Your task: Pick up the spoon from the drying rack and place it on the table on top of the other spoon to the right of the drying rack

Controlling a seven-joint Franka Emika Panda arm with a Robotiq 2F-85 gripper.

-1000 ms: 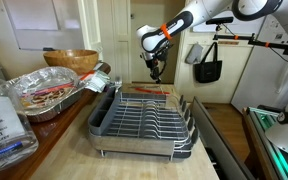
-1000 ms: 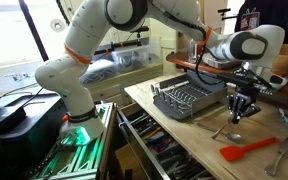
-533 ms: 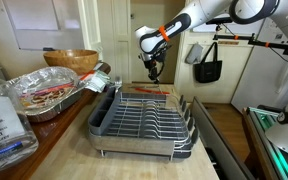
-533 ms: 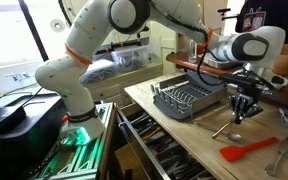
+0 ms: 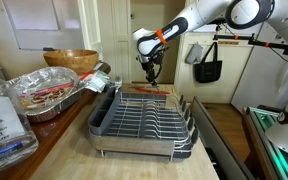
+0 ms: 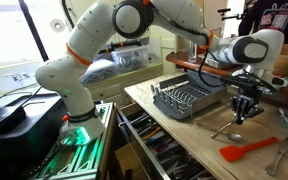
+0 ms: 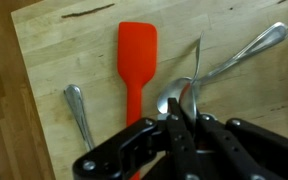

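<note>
I need to lower my gripper and ease it away from the spatula toward the other spoon's handle (image 6: 217, 131) (image 7: 222, 69) to let go, because the spoon I am holding is still above the table.
My gripper (image 7: 184, 118) is shut on the spoon (image 7: 196, 65), a slim silvery one seen edge-on, its handle pointing away from the jaws. Right under it the other spoon (image 7: 239, 55) lies on the pale wooden table (image 7: 54, 50), bowl below my fingertips, handle running off to one side. In an exterior view my gripper (image 6: 242, 108) hangs just above that lying spoon (image 6: 222, 130), to the side of the drying rack (image 6: 189, 100). In an exterior view the gripper (image 5: 151, 72) is beyond the rack's (image 5: 144, 122) far end.
A red-orange spatula (image 7: 136, 60) lies flat beside the spoons, also in an exterior view (image 6: 249, 151). Another metal utensil (image 7: 79, 112) lies past it. A foil pan (image 5: 44, 95) and wooden bowl (image 5: 70, 59) stand beside the rack. An open drawer (image 6: 154, 150) sits under the counter.
The gripper has shifted slightly sideways with the spoon still in it; its height over the lying spoon looks about the same.
</note>
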